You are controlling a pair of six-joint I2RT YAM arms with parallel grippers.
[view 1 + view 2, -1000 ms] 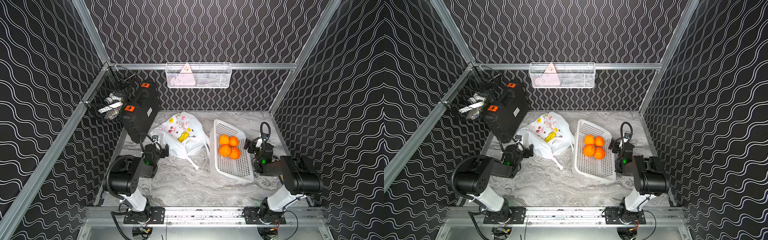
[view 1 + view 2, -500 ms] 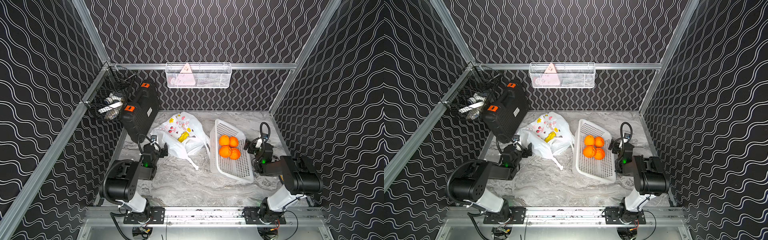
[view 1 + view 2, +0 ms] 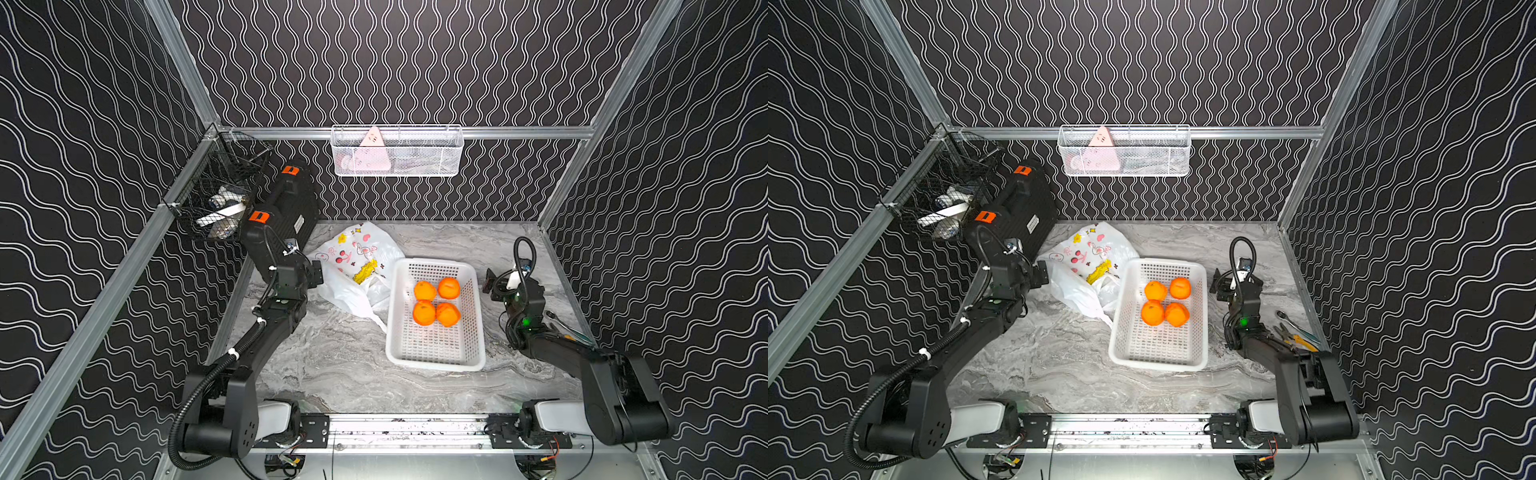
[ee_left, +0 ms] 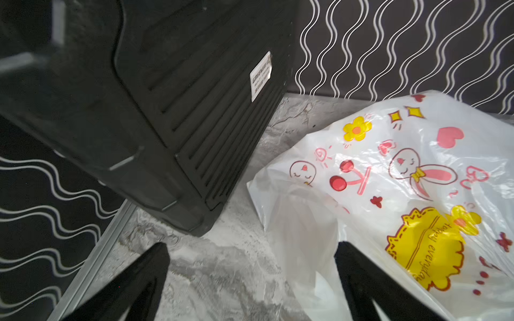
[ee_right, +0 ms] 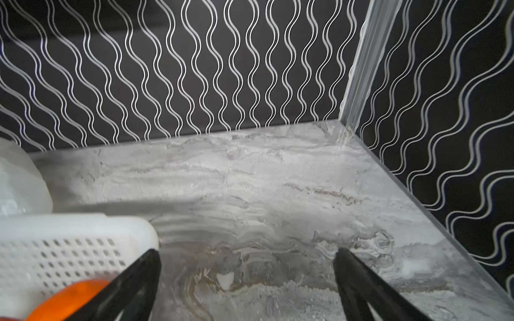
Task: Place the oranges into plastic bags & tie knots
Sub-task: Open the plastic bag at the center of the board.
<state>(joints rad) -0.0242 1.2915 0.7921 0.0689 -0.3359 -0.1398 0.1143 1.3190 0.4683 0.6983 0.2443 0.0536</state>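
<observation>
My left gripper swings toward the basket next, tilts down and lowers onto the bag's fold (image 3: 374,285), as that fold lies between the yellow print and the basket.
Several oranges (image 3: 424,290) (image 3: 1155,290) lie together in a white perforated basket (image 3: 434,365) (image 3: 1156,365). The plastic bag (image 3: 353,266) (image 3: 1084,257) (image 4: 389,180), white with cartoon prints, lies crumpled at the basket's left, handles loose. Knots are out of view. My left gripper (image 3: 313,272) (image 3: 1040,274) (image 4: 251,246) stands open at the bag's left edge, with marble and a fold of bag between its fingers. My right gripper (image 3: 492,286) (image 3: 1219,282) (image 5: 247,251) stands open and empty by the basket's far right corner. One orange (image 5: 69,294) shows beside its finger.
A black ribbed case (image 3: 282,216) (image 4: 167,111) leans in the back left corner, close to my left gripper. On the walls hang a black wire basket (image 3: 216,199) and a white mesh basket (image 3: 397,151). Hand tools (image 3: 569,328) lie along the right wall.
My left arm has stretched forward, bringing its gripper up to the bag's left edge. The basket with the oranges now sits further left, against the bag, but my right gripper has hardly shifted left with it.
</observation>
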